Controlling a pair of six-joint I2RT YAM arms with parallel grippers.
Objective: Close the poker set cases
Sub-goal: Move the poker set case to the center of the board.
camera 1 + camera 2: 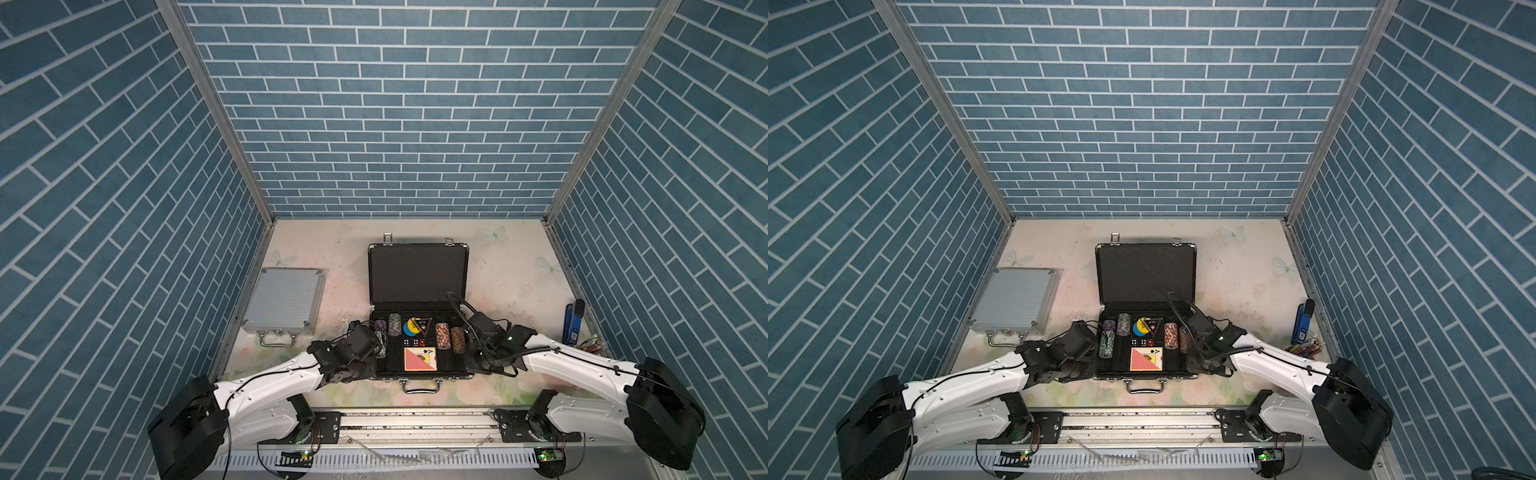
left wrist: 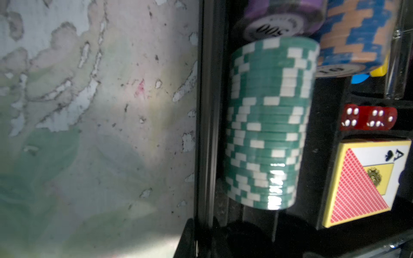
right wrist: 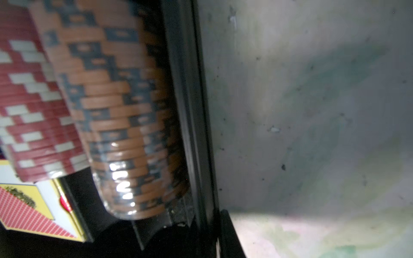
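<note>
The right gripper draws back toward the table's near edge next, sliding the black case (image 1: pixel 417 274) along. It releases its side there, since clear table separates its handle and that edge.
The larger black poker set case (image 1: pixel 417 274) lies open mid-table in both top views, its lid (image 1: pixel 1144 270) tipped back and its tray holding chip stacks, dice and a card deck (image 1: pixel 419 359). The smaller silver case (image 1: pixel 286 299) sits closed at the left, handle toward me. My left gripper (image 1: pixel 368 370) is shut on the black case's left side wall (image 2: pixel 207 134), next to the green chips (image 2: pixel 266 125). My right gripper (image 1: pixel 478 365) is shut on the right side wall (image 3: pixel 190 111), beside the orange chips (image 3: pixel 125 116). In both wrist views a dark finger (image 2: pixel 190 239) (image 3: pixel 230 234) shows outside each wall.
A blue stapler-like object (image 1: pixel 573 320) and a cup of pens (image 1: pixel 1306 347) stand by the right wall, close behind my right arm. The silver case (image 1: pixel 1015 299) lies near the left wall. Brick-patterned walls close in three sides.
</note>
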